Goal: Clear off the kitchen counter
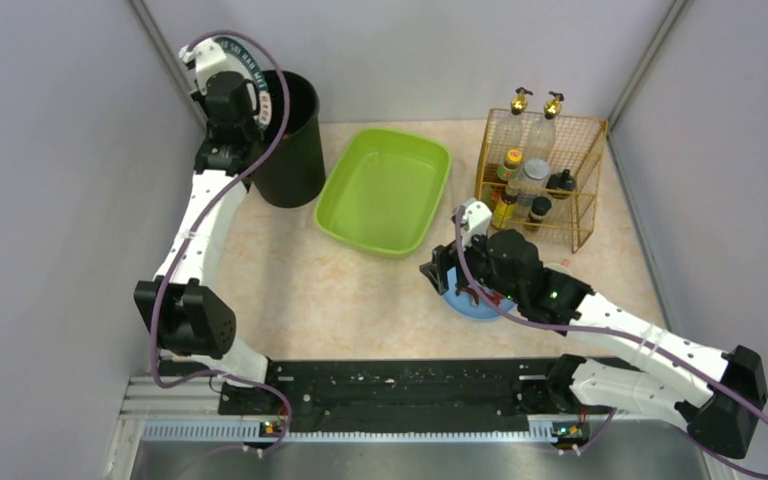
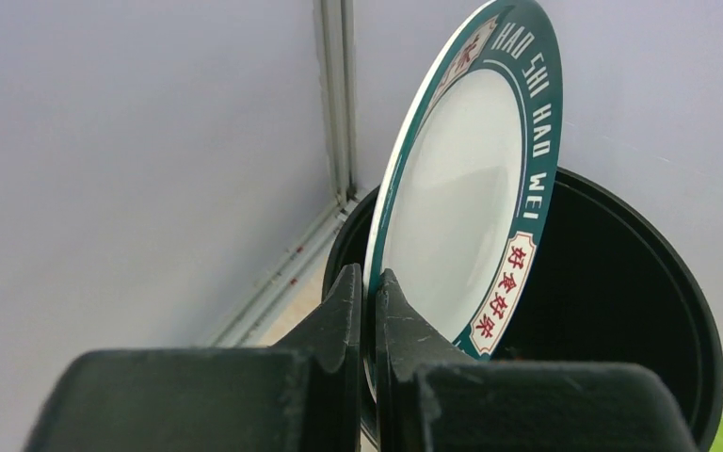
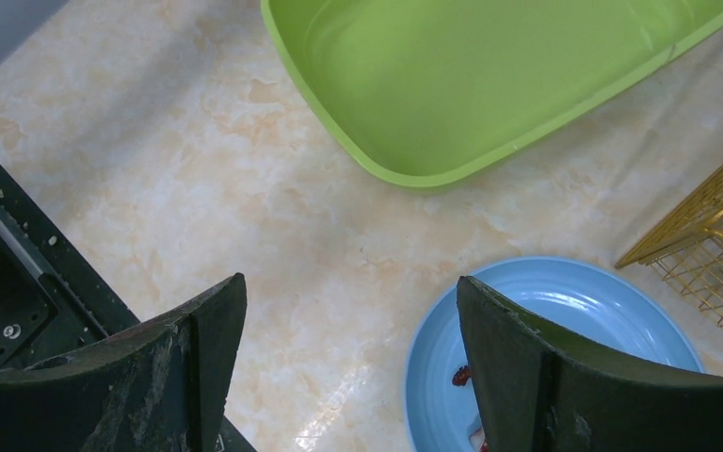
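The left gripper carries the white plate toward the right in the top view and down into the green tray [image 1: 390, 184] to release it next, since that tray stands empty.
My left gripper [image 2: 368, 279] is shut on the rim of a white plate with a green lettered border [image 2: 461, 188], holding it on edge and tilted over the mouth of the black bin [image 2: 621, 301]; from above, the plate [image 1: 232, 58] shows at the bin [image 1: 295, 135] in the back left corner. My right gripper [image 3: 350, 292] stands open just above the kitchen counter [image 3: 198, 169], its right finger over the left edge of a blue plate [image 3: 574, 311] that carries a few red scraps. In the top view the blue plate [image 1: 472, 304] lies mostly under the right wrist.
A green tray [image 1: 385, 190] sits mid-counter behind the blue plate. A gold wire rack [image 1: 545, 180] with bottles and jars stands at the back right. A black rail strip [image 1: 400, 385] runs along the near edge. Grey walls close in left, right and back.
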You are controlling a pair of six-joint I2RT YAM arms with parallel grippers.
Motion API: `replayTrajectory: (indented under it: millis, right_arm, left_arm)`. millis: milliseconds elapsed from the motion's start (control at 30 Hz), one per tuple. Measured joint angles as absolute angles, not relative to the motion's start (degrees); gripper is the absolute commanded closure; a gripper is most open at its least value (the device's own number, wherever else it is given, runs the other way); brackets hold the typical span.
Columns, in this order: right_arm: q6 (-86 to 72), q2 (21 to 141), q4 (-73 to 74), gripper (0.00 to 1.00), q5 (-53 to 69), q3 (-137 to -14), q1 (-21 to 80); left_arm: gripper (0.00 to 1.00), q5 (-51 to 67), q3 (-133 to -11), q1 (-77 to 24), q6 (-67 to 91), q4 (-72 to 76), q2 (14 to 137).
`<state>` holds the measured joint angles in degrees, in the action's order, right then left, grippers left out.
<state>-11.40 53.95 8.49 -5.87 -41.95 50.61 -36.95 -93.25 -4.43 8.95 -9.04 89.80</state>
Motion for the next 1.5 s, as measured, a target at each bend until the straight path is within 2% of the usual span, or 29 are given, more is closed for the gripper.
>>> replayTrajectory:
  millis: [300, 667, 867, 1133, 1300, 1400, 1433, 1500]
  right_arm:
    - [-11.4, 53.28, 8.49, 0.19, -5.87, -41.95, 50.61]
    - [-11.4, 51.51, 8.58, 0.19, -5.93, -41.95, 50.61]
    - [-11.4, 50.17, 10.07, 0.18, -6.55, -41.98, 50.61]
    - [-11.38, 45.84, 14.02, 0.16, -10.15, -42.17, 50.61]
    - [-11.38, 43.99, 16.84, 0.12, -12.14, -43.62, 50.61]
    - [-11.35, 43.44, 18.28, 0.07, -13.58, -44.82, 50.61]
    - [-11.38, 43.33, 18.87, 0.02, -14.22, -45.34, 50.61]
    - [-11.44, 42.87, 20.34, 0.01, -15.99, -46.3, 50.61]
  left_arm:
    - [1.0, -45.78, -90.19, -10.02, -8.6, 4.82, 89.8]
    - [1.0, -47.37, -89.95, -12.32, -11.55, 6.7, 86.15]
    - [1.0, -44.73, -92.36, -12.86, -5.37, 1.26, 79.96]
    - [1.0, -35.27, -93.76, -12.84, 9.76, -10.31, 72.34]
    - [1.0, -29.04, -92.23, -12.86, 18.09, -14.22, 69.8]
    - [1.0, -24.53, -88.55, -12.84, 23.42, -15.2, 68.86]
    - [1.0, -22.98, -87.15, -12.86, 25.06, -15.46, 68.84]
    - [1.0, -19.99, -84.47, -12.95, 27.7, -16.05, 68.88]
